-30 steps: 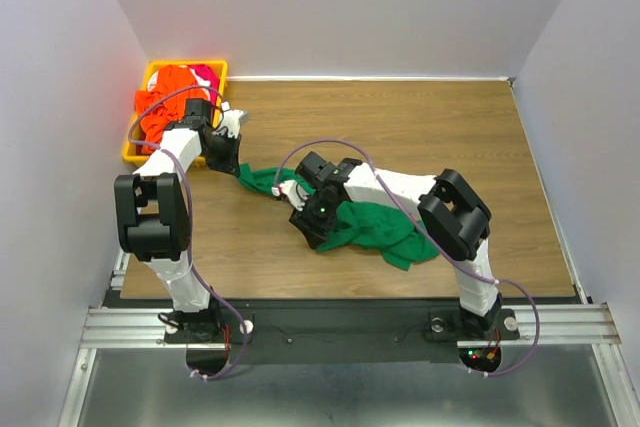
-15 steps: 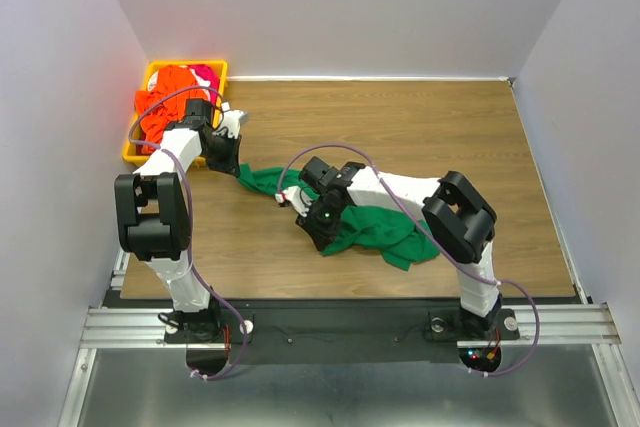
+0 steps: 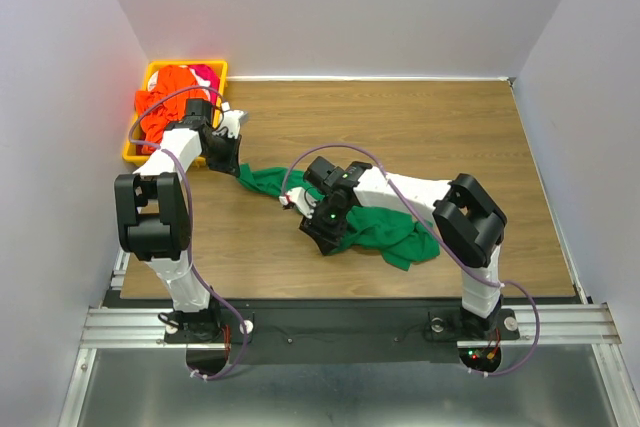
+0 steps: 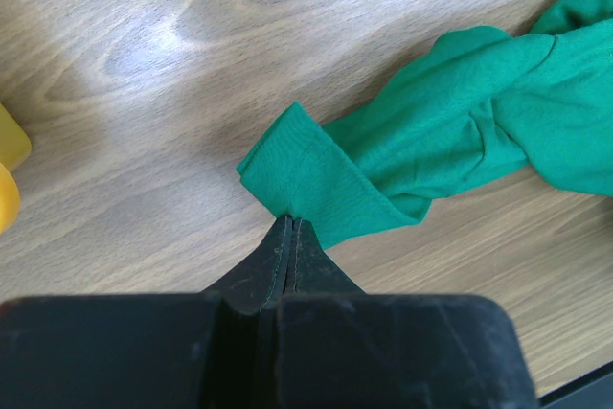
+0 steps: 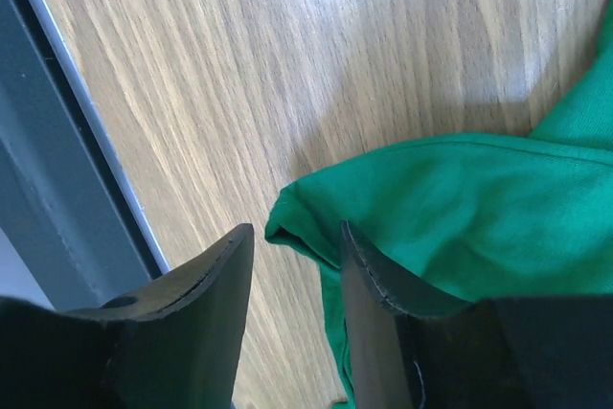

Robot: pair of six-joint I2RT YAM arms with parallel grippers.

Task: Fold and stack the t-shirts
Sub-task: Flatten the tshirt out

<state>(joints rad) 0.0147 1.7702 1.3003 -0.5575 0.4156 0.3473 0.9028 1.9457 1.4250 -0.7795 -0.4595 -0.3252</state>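
I should keep my right gripper where it is and close its fingers on the green t-shirt's folded corner (image 5: pixel 299 221) next, because that corner is already between the open fingers.
The dark green t-shirt (image 3: pixel 385 227) lies crumpled on the wooden table, one twisted end stretched toward the left. My left gripper (image 3: pixel 236 169) is shut on that end's hem, seen pinched at the fingertips in the left wrist view (image 4: pixel 316 179). My right gripper (image 3: pixel 322 242) is open over the shirt's near left edge; in the right wrist view (image 5: pixel 295 237) a folded corner of the green shirt (image 5: pixel 460 208) lies between the jaws. The orange t-shirt (image 3: pixel 165 97) and the red-pink t-shirt (image 3: pixel 205 75) lie bunched in the bin.
A yellow-orange plastic bin (image 3: pixel 215 66) stands at the table's far left corner, its edge showing in the left wrist view (image 4: pixel 8 174). The table's metal near edge (image 5: pixel 67 170) runs close to my right gripper. White walls enclose the table.
My right gripper has slid a little to the right and toward the near edge along the green shirt. My left gripper has stayed shut on the shirt's end.
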